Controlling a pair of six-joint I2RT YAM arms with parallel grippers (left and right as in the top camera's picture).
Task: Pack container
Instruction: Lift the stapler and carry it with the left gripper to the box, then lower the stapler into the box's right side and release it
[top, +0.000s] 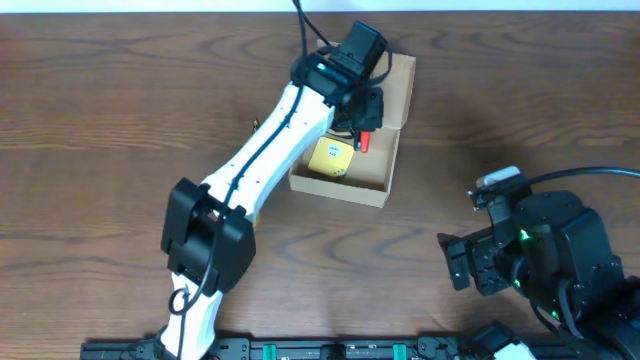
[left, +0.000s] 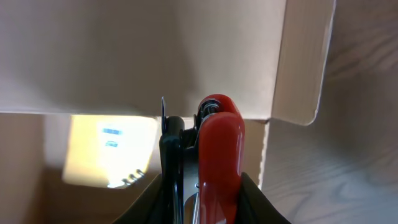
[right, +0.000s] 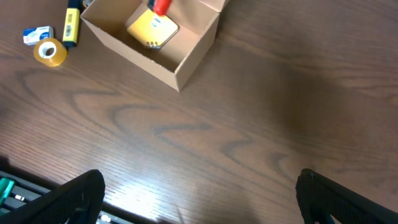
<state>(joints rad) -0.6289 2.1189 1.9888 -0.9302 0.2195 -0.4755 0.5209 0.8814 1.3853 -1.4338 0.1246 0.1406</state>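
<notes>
The bare bottom of the box beside the pad (left: 155, 157) is below and back of my left gripper, so my left gripper will move back and down into the box to release the tool (left: 219, 149).
The container (top: 345, 190) is a tan cardboard box, open, with its flap lid standing at the back. It also shows in the right wrist view (right: 140, 59) and fills the left wrist view (left: 124, 56). A pale yellow pad (top: 330, 157) lies inside it. My left gripper (top: 362, 125) hangs over the box's right part, shut on a red and black tool (left: 219, 149) that points down into the box. My right gripper (right: 202, 205) is open and empty over bare table, to the right of the box and nearer the front edge.
In the right wrist view a tape roll (right: 50, 52), a yellow marker (right: 71, 28) and a small blue and white item (right: 37, 34) lie left of the box. The left arm hides them in the overhead view. The table is dark wood.
</notes>
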